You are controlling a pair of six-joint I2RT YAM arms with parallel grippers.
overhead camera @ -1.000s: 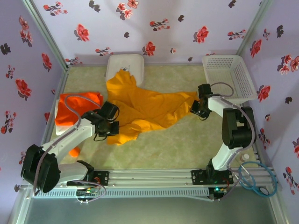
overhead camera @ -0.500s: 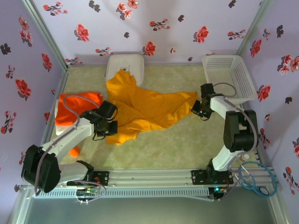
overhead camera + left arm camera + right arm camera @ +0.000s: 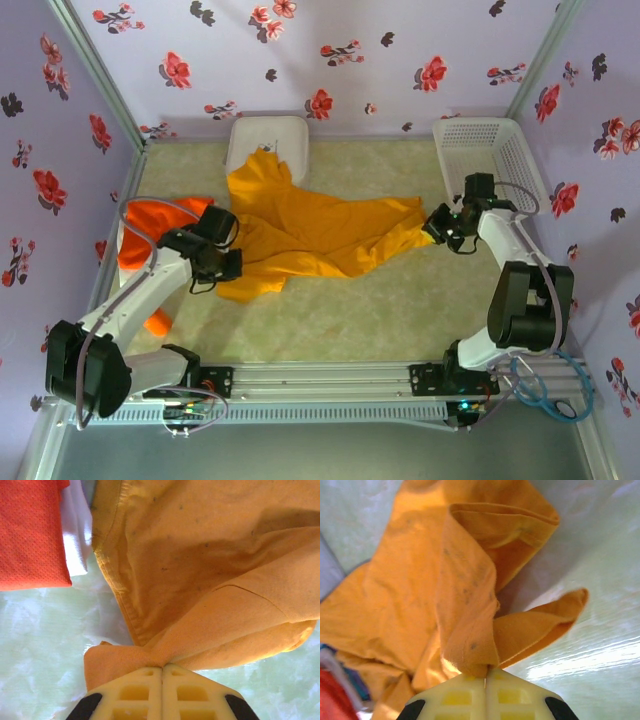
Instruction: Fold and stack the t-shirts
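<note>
The t-shirt's near edge slants, so my right gripper should pull its pinched corner back, away from the white box, onto the table and let go.
A mustard yellow-orange t-shirt (image 3: 310,235) lies stretched across the middle of the table, its top corner over a white box. My left gripper (image 3: 232,266) is shut on its left lower edge; the pinched cloth (image 3: 145,655) bunches just ahead of the closed fingers (image 3: 135,692). My right gripper (image 3: 436,225) is shut on the shirt's right corner (image 3: 475,650), which folds up out of the closed fingers (image 3: 515,695). A bright red-orange t-shirt (image 3: 150,225) lies at the left edge under my left arm and appears again as red-orange cloth (image 3: 30,530) beside a strip of white cloth (image 3: 77,535).
A white rounded-square box (image 3: 268,142) stands at the back, partly under the yellow shirt. A white lattice basket (image 3: 490,165) sits at the back right, close behind my right arm. Flowered walls close in the back and both sides. Pale green table surface (image 3: 380,310) lies in front.
The right gripper has shut on the shirt's right corner and moved right, toward the basket. The left gripper has moved left and back with its edge. The shirt is pulled wider and flatter.
</note>
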